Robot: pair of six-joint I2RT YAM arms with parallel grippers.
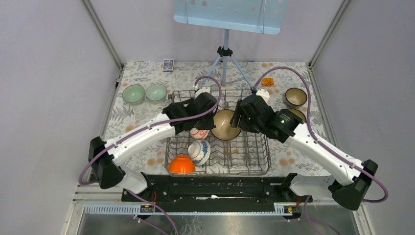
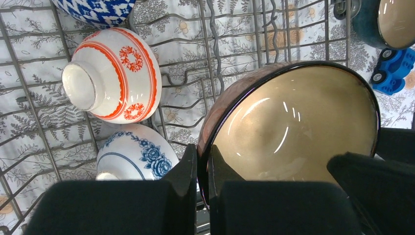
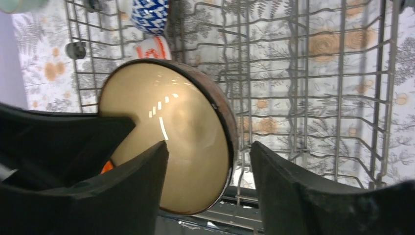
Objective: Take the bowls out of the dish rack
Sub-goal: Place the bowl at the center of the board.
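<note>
The left gripper carries the brown bowl left in the top view next, lowers and releases it, as clear table lies by the pale green bowls.
A dark brown bowl with a tan inside point(image 1: 225, 125) stands tilted over the middle of the grey wire dish rack point(image 1: 254, 161). My left gripper point(image 1: 213, 116) is shut on its left rim; the pinch shows in the left wrist view point(image 2: 203, 166) on the bowl point(image 2: 293, 132). My right gripper point(image 1: 239, 120) is open, its jaws astride the bowl's right rim point(image 3: 209, 156) without closing on the bowl point(image 3: 171, 132). A red-and-white bowl point(image 2: 115, 73), a blue floral bowl point(image 2: 132, 154) and an orange bowl point(image 1: 181, 164) lie in the rack.
Two pale green bowls point(image 1: 133, 93) point(image 1: 156, 92) sit on the table at left. Two brown bowls point(image 1: 296, 96) point(image 1: 297, 115) sit at right. A tripod stand point(image 1: 225, 58) is behind the rack. A blue-patterned bowl point(image 2: 95, 10) lies in the rack's far part.
</note>
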